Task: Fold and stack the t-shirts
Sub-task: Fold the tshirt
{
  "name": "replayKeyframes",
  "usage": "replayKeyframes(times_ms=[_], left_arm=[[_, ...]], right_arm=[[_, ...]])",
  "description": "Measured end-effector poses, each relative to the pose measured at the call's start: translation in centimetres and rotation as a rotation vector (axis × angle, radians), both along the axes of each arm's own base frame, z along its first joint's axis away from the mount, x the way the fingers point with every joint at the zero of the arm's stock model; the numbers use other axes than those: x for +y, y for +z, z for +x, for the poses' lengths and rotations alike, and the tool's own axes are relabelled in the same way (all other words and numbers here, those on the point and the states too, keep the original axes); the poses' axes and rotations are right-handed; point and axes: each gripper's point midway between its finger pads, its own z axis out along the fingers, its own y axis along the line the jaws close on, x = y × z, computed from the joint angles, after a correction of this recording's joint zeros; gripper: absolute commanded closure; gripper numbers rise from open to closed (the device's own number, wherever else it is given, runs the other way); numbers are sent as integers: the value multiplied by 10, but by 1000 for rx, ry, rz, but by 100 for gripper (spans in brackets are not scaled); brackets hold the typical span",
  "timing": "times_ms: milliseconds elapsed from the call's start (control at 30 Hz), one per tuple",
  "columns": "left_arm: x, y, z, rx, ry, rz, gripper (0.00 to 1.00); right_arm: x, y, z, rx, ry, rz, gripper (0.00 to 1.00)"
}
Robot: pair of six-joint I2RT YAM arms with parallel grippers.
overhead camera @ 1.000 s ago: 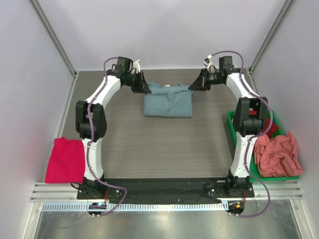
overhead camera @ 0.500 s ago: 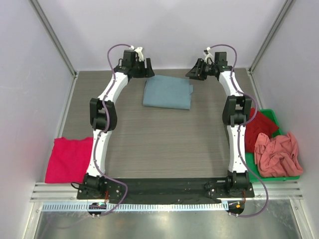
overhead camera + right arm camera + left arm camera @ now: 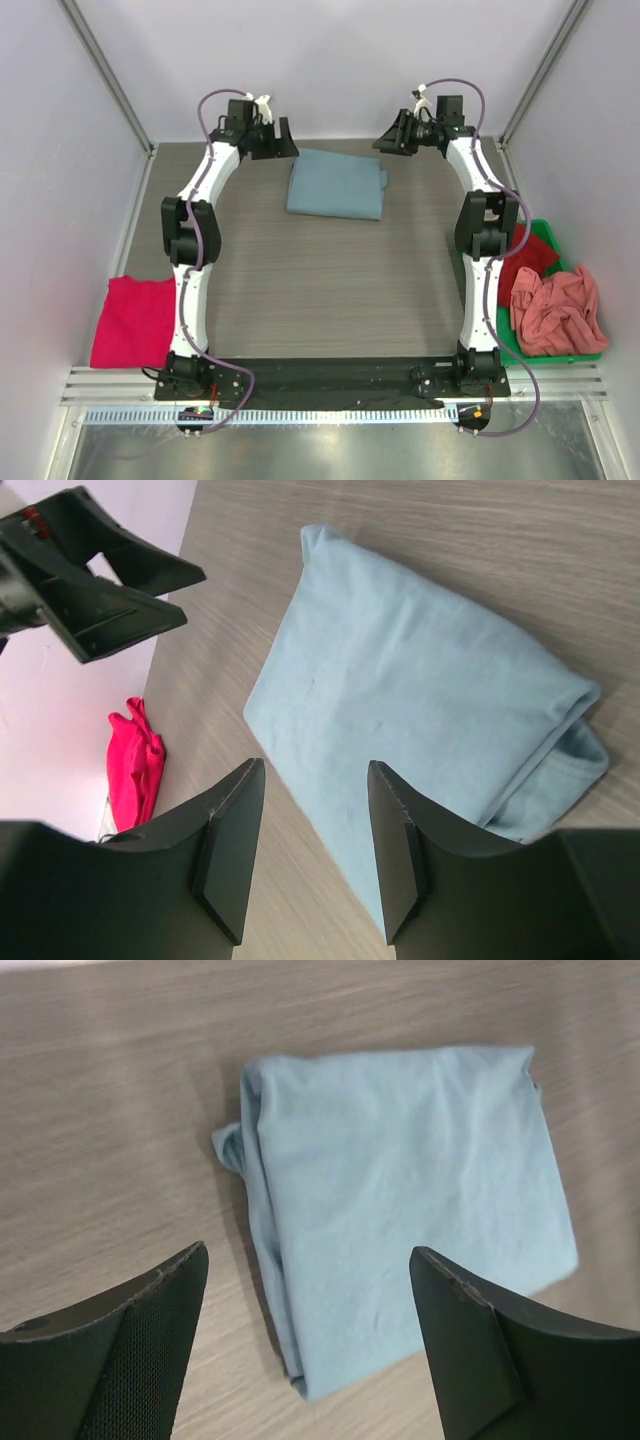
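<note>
The grey-blue t-shirt's side edge away from the bin runs between my open fingers in the wrist view. So my left gripper moves down onto that edge next.
A dusty grey-blue t-shirt [image 3: 337, 184] lies folded in a flat rectangle at the far middle of the table. It fills the left wrist view [image 3: 400, 1190] and the right wrist view [image 3: 420, 690]. My left gripper [image 3: 275, 140] hovers open just off its far left corner, and nothing is between its fingers [image 3: 308, 1252]. My right gripper [image 3: 392, 138] hovers open off the far right corner, also empty [image 3: 315, 767]. A magenta-pink t-shirt [image 3: 133, 320] lies folded at the near left. A salmon-pink t-shirt [image 3: 557, 310] and a red one [image 3: 525, 255] sit crumpled in the bin.
A green plastic bin [image 3: 555, 355] stands at the right edge beside the right arm's base. White walls and metal posts close in the table at the back and sides. The left gripper [image 3: 90, 580] shows at the top left of the right wrist view.
Both grippers were shut on the far corners of the blue shirt. They have opened, let go and pulled back toward the far wall. The shirt now lies a little farther back.
</note>
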Motion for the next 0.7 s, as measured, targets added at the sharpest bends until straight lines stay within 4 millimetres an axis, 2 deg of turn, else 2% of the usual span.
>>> replayKeyframes(times_ms=[100,233,333,533,700], left_arm=[[12,-13,-8,75,-14,-73,18],[24,-36,-11,163,-11,-153,19],[26,-55,-11,220,-11,-209,20],[6,-95,-14,319,-57,-340,23],[-8,-95,-14,324,-115,-429,28]], right_arm=[[1,-7,-7,25,8,1,50],[4,-31,-16,95,9,-13,50],[9,-43,-18,117,16,-26,50],[23,-60,-24,140,39,-55,50],[27,-74,-27,157,45,-82,49]])
